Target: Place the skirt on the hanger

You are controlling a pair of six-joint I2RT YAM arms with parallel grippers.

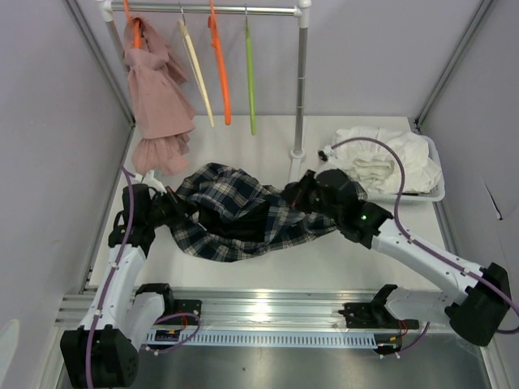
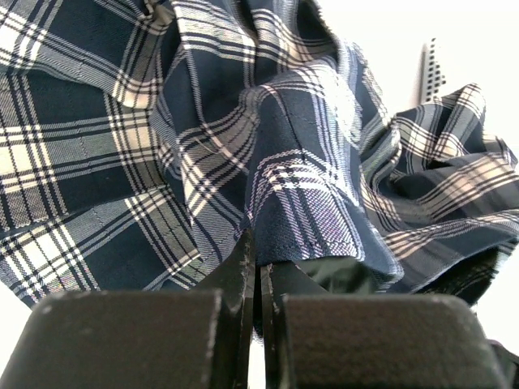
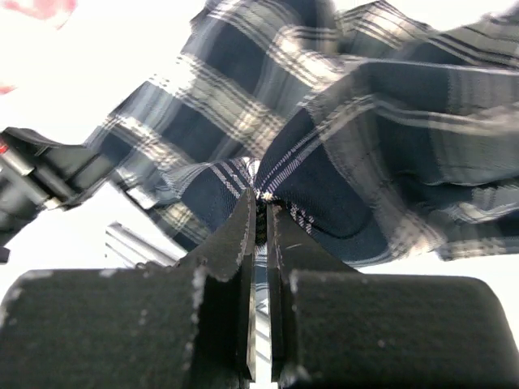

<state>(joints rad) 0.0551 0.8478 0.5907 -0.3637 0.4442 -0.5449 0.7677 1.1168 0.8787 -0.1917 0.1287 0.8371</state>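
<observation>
The robot's right gripper needs to go down next and draw back over the skirt's near hem [image 1: 317, 232] to let go of the cloth, because the pinched edge is raised above the table.
A navy and white plaid skirt [image 1: 239, 215] lies bunched on the table between my two grippers. My left gripper [image 1: 172, 205] is shut on its left edge; in the left wrist view the cloth [image 2: 276, 162] runs into the closed jaws [image 2: 261, 259]. My right gripper [image 1: 302, 194] is shut on its right edge; in the right wrist view the cloth [image 3: 340, 138] is pinched at the jaw tips [image 3: 261, 203]. Three bare hangers hang on the rack at the back: cream [image 1: 196, 73], orange [image 1: 220, 65] and green [image 1: 250, 77].
A pink garment [image 1: 158, 105] hangs on an orange hanger at the rack's left end. The rack's grey post [image 1: 300, 89] stands just behind my right gripper. A white bin [image 1: 434, 193] with white cloths [image 1: 381, 162] sits at the back right. Walls enclose both sides.
</observation>
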